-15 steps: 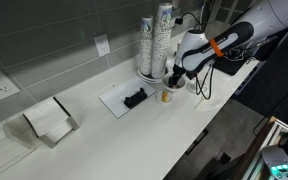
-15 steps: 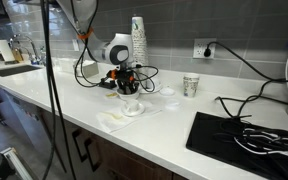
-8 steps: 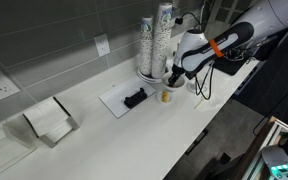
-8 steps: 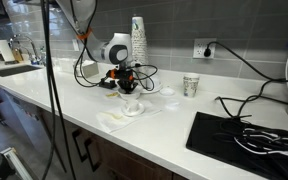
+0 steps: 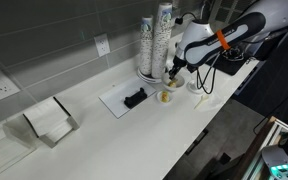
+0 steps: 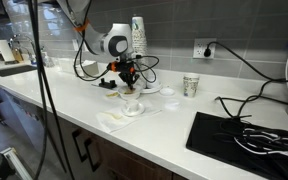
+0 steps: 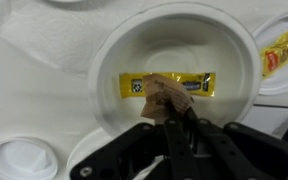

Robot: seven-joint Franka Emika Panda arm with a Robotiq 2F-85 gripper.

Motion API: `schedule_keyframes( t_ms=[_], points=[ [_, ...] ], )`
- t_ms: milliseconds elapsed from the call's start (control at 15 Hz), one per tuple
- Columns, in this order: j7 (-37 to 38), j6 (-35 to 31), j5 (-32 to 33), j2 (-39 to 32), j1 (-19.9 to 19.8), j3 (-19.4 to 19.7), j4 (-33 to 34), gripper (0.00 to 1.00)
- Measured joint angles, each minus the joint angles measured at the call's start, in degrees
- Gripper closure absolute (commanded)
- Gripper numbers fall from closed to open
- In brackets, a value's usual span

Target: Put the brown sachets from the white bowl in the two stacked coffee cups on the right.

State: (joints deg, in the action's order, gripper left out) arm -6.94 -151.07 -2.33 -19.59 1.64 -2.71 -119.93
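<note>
My gripper rises from the bowl point(image 5: 167, 97) next, swings over the top of the stacked coffee cups and releases the brown sachet, because the cups are taller than the bowl.
My gripper point(image 7: 174, 122) is shut on a crumpled brown sachet point(image 7: 162, 97) and holds it just above the white bowl point(image 7: 234, 60). A yellow packet point(image 7: 201, 86) lies flat in the bowl. In both exterior views the gripper point(image 5: 172, 73) point(image 6: 129, 79) hangs a little above the bowl point(image 5: 167, 97) point(image 6: 135, 91). A single patterned paper coffee cup point(image 6: 191, 85) stands to the right of the bowl in the second exterior view, apart from the gripper.
A tall stack of paper cups point(image 5: 159, 40) point(image 6: 138, 35) stands by the wall behind the gripper. A second white dish with a yellow packet point(image 7: 284, 50) sits beside the bowl. A black item on a white sheet point(image 5: 134, 98), a napkin holder point(image 5: 49, 122) and a black mat with cables point(image 6: 244, 135) are also on the counter.
My gripper has risen from the bowl with the brown sachet in its jaws. The bowl and the cups have not moved.
</note>
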Motion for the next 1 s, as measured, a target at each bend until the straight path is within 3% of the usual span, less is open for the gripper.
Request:
schedule_keyframes(
  t_ms=[267, 400, 800, 1000],
  points=[
    [1.8, -3.1, 2.3, 4.8, 0.0, 1.9, -1.1, 0.98],
    [5.9, -7.5, 8.8, 6.4, 0.3, 4.6, -2.0, 0.98],
    [23.3, -17.9, 31.0, 7.9, 1.3, 18.4, -0.9, 0.98],
    [29.0, -19.3, 33.9, 6.6, 1.3, 23.2, 2.2, 0.98]
  ],
)
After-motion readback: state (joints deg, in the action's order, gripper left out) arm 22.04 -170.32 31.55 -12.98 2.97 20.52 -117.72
